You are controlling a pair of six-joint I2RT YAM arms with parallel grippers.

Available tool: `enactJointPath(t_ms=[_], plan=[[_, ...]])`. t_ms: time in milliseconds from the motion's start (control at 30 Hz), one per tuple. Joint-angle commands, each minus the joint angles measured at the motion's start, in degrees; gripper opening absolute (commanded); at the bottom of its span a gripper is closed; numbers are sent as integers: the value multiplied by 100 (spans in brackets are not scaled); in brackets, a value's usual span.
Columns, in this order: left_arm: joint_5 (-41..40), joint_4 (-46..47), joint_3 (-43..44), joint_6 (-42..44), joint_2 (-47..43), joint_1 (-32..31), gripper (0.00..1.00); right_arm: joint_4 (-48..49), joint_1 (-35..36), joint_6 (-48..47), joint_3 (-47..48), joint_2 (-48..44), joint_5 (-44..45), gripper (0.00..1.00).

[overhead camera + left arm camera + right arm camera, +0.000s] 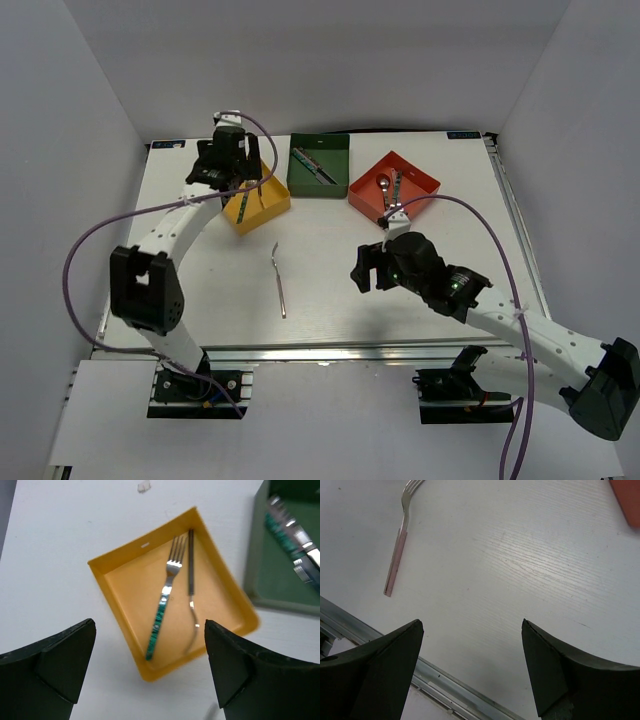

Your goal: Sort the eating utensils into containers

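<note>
My left gripper draws back toward the base to the only loose fork below next and lowers the open fingers around the fork's pink handle (pixel 281 294).
The yellow tray (pixel 272 207) holds two forks, one teal-handled (pixel 159 622) and one plain (pixel 190 587). My left gripper (pixel 232 158) hovers above the yellow tray (pixel 120 605), open and empty. The dark green tray (pixel 300 180) holds knives (pixel 292 535). The red-orange tray (pixel 415 180) holds spoons (pixel 384 185). A pink-handled fork (pixel 279 279) lies loose on the table, also in the right wrist view (pixel 397 555). My right gripper (pixel 364 268) is open and empty, to the right of that fork.
The table's metal front rail (pixel 450 685) runs close below my right gripper. A corner of the red-orange tray (pixel 627 500) shows at the upper right. A purple cable (pixel 90 250) loops off the left arm.
</note>
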Motion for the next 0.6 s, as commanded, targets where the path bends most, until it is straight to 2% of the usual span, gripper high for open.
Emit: enactJointPath(t_ms=[0,67,167,200,267,367,567], plan=[[-347,-757,-165,-1445,-1083,-400,98,-65,38,0,154,-215,126,84],[-600,-988,-788,-1958,-1531,-671,97,-82,38,96,83,-285,126,84],[-961,-989,-1860,-2845,-2103,-1741,97,-109,38,167,-4,-347,143,85],[-971,-911,-2123,-3274,-2182,-1919,96,-118,30,176,-13,-347,152,85],[-1058,-648,-2763,-3576,-2262,-2419,94,-135,30,202,-31,-321,135,85],[-1199,-550,-3092,-3955,-2000,-2938,93,-153,38,255,-57,-320,108,84],[-1595,-796,-3400,-4631,-1331,-3432,84,-162,30,360,-189,-391,108,84]])
